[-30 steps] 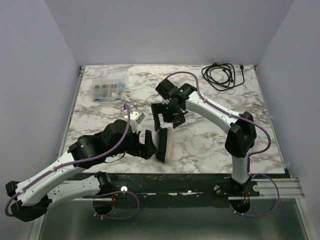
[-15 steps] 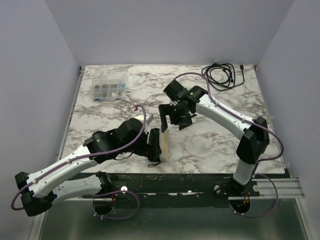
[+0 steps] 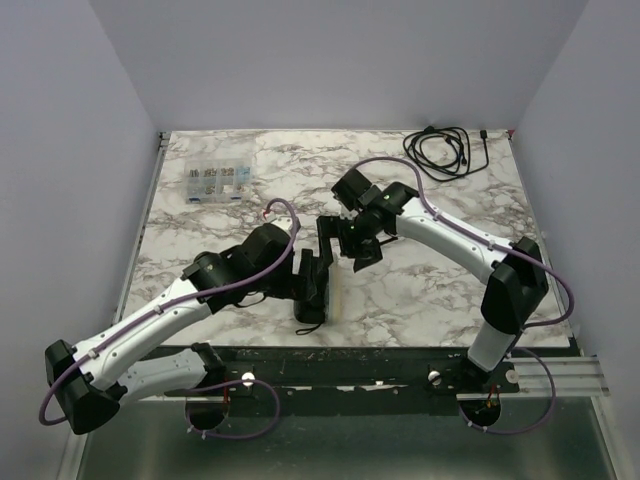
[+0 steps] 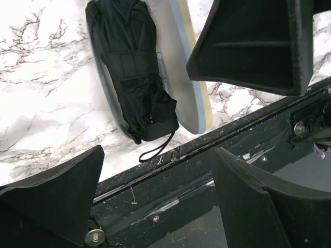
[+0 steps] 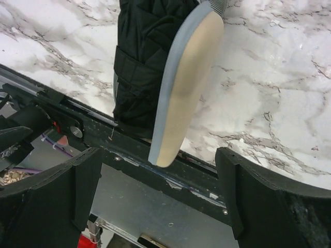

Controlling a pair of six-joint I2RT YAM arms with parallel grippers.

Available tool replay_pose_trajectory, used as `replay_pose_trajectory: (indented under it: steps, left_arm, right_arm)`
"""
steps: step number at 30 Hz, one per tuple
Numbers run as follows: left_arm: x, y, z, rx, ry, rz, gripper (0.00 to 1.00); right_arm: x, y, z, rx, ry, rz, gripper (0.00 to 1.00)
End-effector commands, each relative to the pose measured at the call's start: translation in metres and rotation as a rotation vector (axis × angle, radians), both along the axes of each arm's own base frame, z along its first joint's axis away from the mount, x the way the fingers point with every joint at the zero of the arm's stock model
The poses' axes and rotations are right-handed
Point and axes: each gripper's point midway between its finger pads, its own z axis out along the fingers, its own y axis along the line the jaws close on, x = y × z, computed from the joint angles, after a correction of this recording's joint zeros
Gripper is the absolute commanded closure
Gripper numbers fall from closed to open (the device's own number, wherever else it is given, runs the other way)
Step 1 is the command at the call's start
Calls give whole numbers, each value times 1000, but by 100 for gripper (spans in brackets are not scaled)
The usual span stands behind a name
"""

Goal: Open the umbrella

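I will lower my right gripper down and back onto the sleeve's raised grey rim (image 5: 165,106) and close there, because the cream sleeve flap (image 5: 189,82) stands upright beside the umbrella.
The umbrella (image 3: 311,304) is folded, black, and lies at the table's front edge inside an opened cream-and-grey sleeve (image 3: 337,291). In the left wrist view the umbrella (image 4: 133,67) rests on the sleeve (image 4: 182,67), with its wrist strap (image 4: 155,150) at the table edge. In the right wrist view the umbrella (image 5: 144,62) has the cream sleeve flap (image 5: 189,82) standing beside it. My left gripper (image 3: 307,273) (image 4: 155,206) hovers over the umbrella, open and empty. My right gripper (image 3: 335,240) (image 5: 155,201) hovers just behind it, open and empty. Its finger (image 4: 253,41) shows in the left wrist view.
A small clear compartment box (image 3: 213,182) sits at the back left. A coiled black cable (image 3: 448,150) lies at the back right. The black front rail (image 3: 380,365) runs just below the umbrella's near end.
The left gripper moved right and up-table, the right gripper moved right and slightly toward the front edge. The umbrella has stayed roughly in place.
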Motion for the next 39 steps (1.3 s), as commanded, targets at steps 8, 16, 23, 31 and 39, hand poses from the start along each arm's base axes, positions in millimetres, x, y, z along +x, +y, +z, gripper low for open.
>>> replay_pose_trajectory:
  steps: [8,16,23,31,39]
  left_arm:
    - [17,24,-9,-43,14,183,15]
    - [17,17,-17,-37,40,151,15]
    - [23,-2,-32,-16,89,75,17]
    - [31,-14,-59,53,159,41,19]
    - [29,-18,-88,86,211,15,23]
  right_arm:
    - [-6,10,-53,-13,111,-13,17]
    - [-17,-13,-79,-104,126,-10,49]
    - [-21,-18,-75,-101,118,-14,83]
    - [-17,-17,-55,-86,91,-21,94]
    - [-19,-20,-49,-88,81,-16,96]
